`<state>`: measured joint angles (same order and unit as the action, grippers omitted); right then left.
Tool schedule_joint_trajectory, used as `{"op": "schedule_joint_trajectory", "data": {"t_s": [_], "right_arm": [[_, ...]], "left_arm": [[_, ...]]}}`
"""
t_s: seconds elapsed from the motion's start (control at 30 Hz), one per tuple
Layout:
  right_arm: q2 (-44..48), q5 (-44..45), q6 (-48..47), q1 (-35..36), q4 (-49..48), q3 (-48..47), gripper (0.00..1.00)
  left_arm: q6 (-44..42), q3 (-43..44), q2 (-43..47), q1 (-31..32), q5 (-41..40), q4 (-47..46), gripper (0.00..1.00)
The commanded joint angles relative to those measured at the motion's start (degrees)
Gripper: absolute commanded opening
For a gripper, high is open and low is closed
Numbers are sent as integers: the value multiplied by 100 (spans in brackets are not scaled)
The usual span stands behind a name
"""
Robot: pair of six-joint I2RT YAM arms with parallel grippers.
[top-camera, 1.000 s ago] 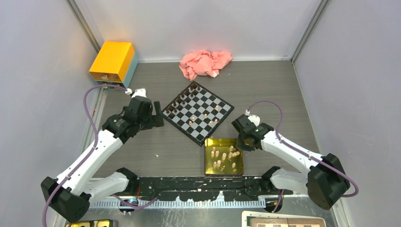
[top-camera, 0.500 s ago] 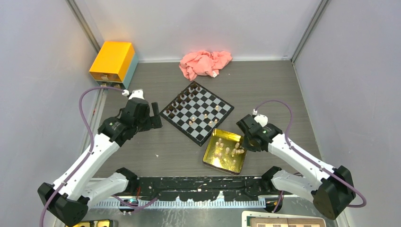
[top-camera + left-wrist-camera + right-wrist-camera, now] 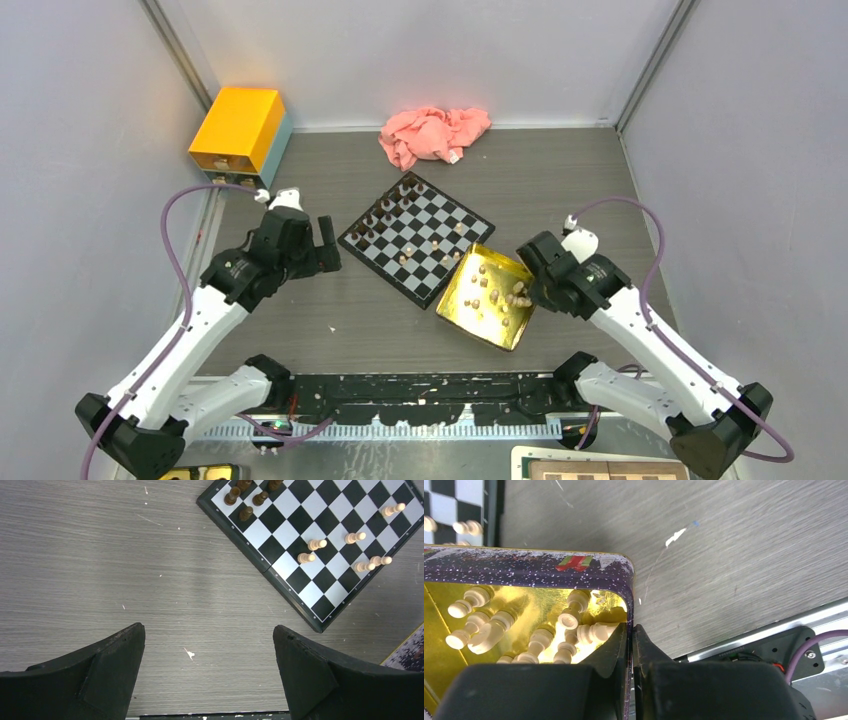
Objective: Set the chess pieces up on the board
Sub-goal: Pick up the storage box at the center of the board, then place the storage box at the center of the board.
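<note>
My right gripper moves outward next, lowers the gold tray (image 3: pixel 470 318) onto the bare table beside the board and releases the tray's side there, since that spot is empty.
The board (image 3: pixel 432 215) lies turned like a diamond at mid-table, with dark chess pieces (image 3: pixel 385 210) along its far-left side and a few pale ones (image 3: pixel 430 245) near its middle. My right gripper (image 3: pixel 527 292) is shut on the right wall of a gold tray (image 3: pixel 470 318), which is lifted and tilted beside the board's near-right edge. Several pale pieces (image 3: pixel 489 632) lie loose inside the tray (image 3: pixel 524 565), right by my right gripper (image 3: pixel 631 626). My left gripper (image 3: pixel 208 630) hangs open over bare table left of the board (image 3: pixel 300 517), holding nothing.
An orange box (image 3: pixel 240 128) stands at the far left and a pink cloth (image 3: pixel 433 135) lies behind the board. A black rail (image 3: pixel 420 395) runs along the near edge. A brown-and-cream board in a white frame (image 3: pixel 600 468) shows at the bottom right.
My right gripper has shut on the tray's wall and lifted it, tilting and swinging it toward the board's right side; the pieces inside turned with it. The left arm barely shifted.
</note>
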<state>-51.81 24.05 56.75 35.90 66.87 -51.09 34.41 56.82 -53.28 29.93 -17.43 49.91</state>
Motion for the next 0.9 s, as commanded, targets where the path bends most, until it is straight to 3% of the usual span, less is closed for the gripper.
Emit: {"op": "schedule_joint_trajectory", "data": {"t_s": [0.0,0.23,0.57,0.87], "right_arm": [[-177,993,361,7,137,-866,1],[-970,1307,-292,-423,-556,-1530,1],[-1966,421,-1487,-2145,-1862,-1972,1],[-3151,-115,-1659,-3131,-2887,-2151,1]], "left_arm": [[-133,363,-13,17,75,-65,100],[-356,590,-134,21,43,-35,100],[-531,764,-293,21,-2,1,100],[-584,839,-644,20,-39,-117,100]]}}
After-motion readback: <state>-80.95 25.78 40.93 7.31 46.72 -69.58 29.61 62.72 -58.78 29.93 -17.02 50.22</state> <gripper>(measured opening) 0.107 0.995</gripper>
